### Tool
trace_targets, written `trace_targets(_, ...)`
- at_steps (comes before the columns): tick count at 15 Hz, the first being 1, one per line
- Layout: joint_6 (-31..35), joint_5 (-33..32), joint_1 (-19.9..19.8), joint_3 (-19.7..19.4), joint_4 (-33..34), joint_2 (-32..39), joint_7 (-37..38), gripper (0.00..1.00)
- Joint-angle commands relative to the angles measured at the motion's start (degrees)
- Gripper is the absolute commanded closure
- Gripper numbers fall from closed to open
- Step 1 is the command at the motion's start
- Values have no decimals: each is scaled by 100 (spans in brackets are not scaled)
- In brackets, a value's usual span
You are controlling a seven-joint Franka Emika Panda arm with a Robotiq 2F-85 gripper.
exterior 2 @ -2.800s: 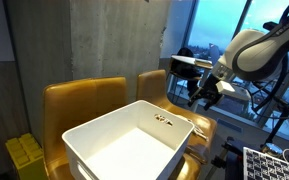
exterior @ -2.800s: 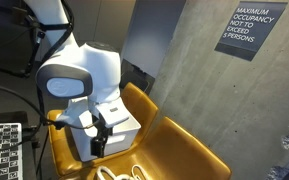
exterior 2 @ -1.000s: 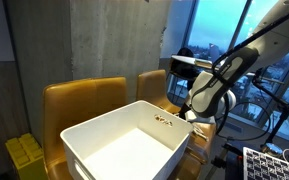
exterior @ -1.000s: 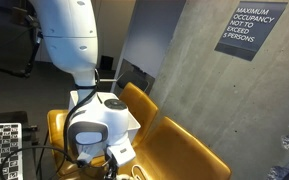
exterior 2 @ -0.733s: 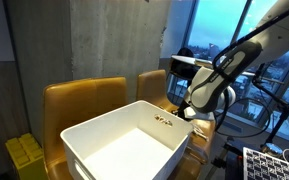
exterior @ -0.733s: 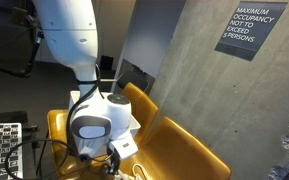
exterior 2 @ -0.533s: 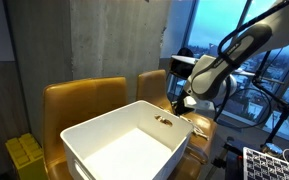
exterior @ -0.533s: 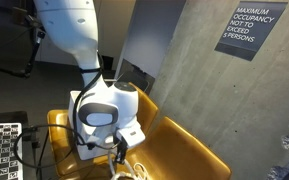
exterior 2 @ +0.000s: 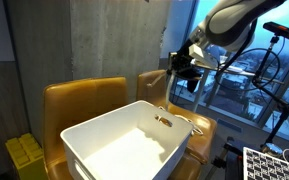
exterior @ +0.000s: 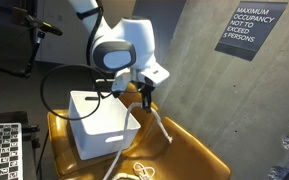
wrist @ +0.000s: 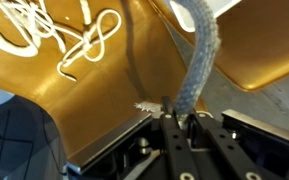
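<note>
The rope's long tail hangs below the white bin's rim. My gripper should next go well up, move across over the bin's open inside, and then go down to release the rope.
My gripper hangs high above the yellow chair seat, beside the white bin. It is shut on a grey braided rope, which runs up from between the fingers in the wrist view. In an exterior view the rope trails down from the jaws to loose white coils on the seat. Those coils also show in the wrist view, on the yellow seat. My gripper stands above the chair backs behind the white bin.
Concrete wall with an occupancy sign stands behind the chairs. Checkerboard panels sit at the frame edges. A yellow object lies low by the chair. Windows and a tripod fill the far side.
The arm has risen from low on the seat to well above the chair, and the rope has come up with it. The jaws were open early on, then closed on the rope and held.
</note>
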Motion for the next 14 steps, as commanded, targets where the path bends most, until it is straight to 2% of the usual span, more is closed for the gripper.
trace_targets(1,-366,-102,159,159,76,-889,-44,97)
trace_targets(4,-824,-318,381,277,453,-1371,152,97)
trace_targets(8,-1843,-802,685,584,1200,-1757,641,97)
trace_targets(9,-2140,-949,771,704,1424,-1780,824,97)
trace_targets(10,-2449,-1062,618,1067,1678,-1757,1017,97)
trace_targets(14,-2985,-1046,670,1494,2141,-1403,1204,97)
